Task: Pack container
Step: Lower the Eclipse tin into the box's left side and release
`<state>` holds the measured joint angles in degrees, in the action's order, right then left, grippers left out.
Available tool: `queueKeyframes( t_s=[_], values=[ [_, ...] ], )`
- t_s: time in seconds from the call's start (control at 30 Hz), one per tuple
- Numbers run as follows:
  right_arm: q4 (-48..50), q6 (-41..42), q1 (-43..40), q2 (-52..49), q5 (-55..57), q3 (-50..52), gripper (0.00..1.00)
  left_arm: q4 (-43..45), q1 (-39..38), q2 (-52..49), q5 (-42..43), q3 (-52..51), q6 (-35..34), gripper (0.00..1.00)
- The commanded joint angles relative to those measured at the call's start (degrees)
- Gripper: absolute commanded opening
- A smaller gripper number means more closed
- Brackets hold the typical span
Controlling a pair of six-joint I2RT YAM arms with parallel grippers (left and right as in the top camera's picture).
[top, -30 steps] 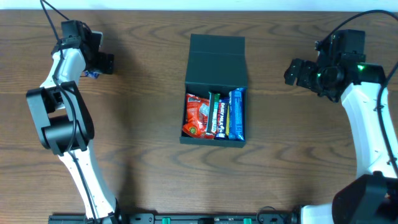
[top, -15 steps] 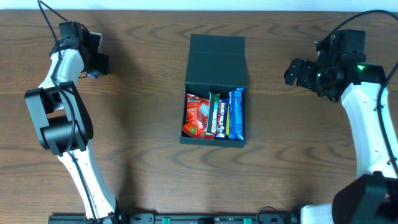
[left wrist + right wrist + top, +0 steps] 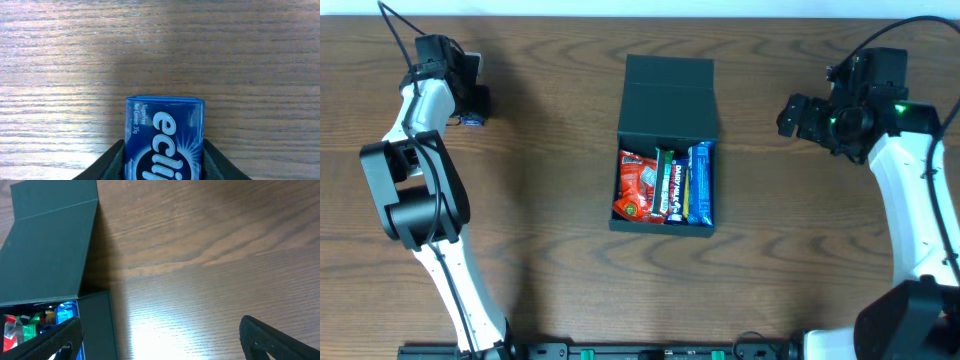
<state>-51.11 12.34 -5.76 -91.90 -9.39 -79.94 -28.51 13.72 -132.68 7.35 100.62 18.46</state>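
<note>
The lid is folded back, so the left gripper next needs to lift over to the red packet (image 3: 636,187) on its right in the overhead view and release the mints.
The container (image 3: 667,95), a dark teal square box, sits mid-table with its flap lid folded back. Inside lie a red packet (image 3: 636,187), a green bar (image 3: 665,185) and a blue bar (image 3: 700,185). At the far left, my left gripper (image 3: 472,115) is down on the table. In the left wrist view a blue mint pack (image 3: 165,125) fills the gap of that gripper (image 3: 164,152), and both fingers (image 3: 112,161) press its sides. My right gripper (image 3: 790,117) hovers right of the box, open and empty (image 3: 160,340), with the lid (image 3: 50,250) at its left.
The wooden table (image 3: 550,200) stretches bare between the box and each arm. Its far edge runs just behind the left gripper and the lid. Both arm bases stand at the near edge.
The left jaws have closed in from wide open onto the blue mint pack. The right arm has not moved.
</note>
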Motion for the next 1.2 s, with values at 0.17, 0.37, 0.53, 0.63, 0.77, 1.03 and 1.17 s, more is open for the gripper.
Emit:
queueKeyframes(
  t_s=[0.17,0.37,0.53,0.63,0.77,1.03,1.17],
  values=[
    [0.11,-0.83,0.55,-0.09,0.15,-0.94,0.99,-1.29,0.13,0.94,0.15,-0.04,-9.62,0.24],
    [0.11,-0.83,0.55,-0.09,0.17,-0.94,0.99,-4.28,-0.92,9.01,0.20,0.55,-21.94,0.06],
    [0.11,-0.83,0.55,-0.09,0.17,-0.94,0.99,-9.05,-6.47,17.40,0.17,0.55,-28.81,0.06],
    [0.11,-0.83,0.55,-0.09,0.15,-0.94,0.99,-12.66,-13.55,21.18,0.13,0.55,-29.16,0.06],
    [0.11,-0.83,0.55,-0.09,0.17,-0.94,0.99,-19.23,-25.14,22.49,0.17,0.52,-36.28,0.06],
    [0.11,-0.83,0.55,-0.09,0.15,-0.94,0.99,-27.15,-42.60,22.43,-3.13,-2.27,-37.83,0.06],
    [0.11,-0.83,0.55,-0.09,0.17,-0.94,0.99,-28.22,-45.31,22.43,-3.48,-5.49,-41.99,0.06]
  ],
)
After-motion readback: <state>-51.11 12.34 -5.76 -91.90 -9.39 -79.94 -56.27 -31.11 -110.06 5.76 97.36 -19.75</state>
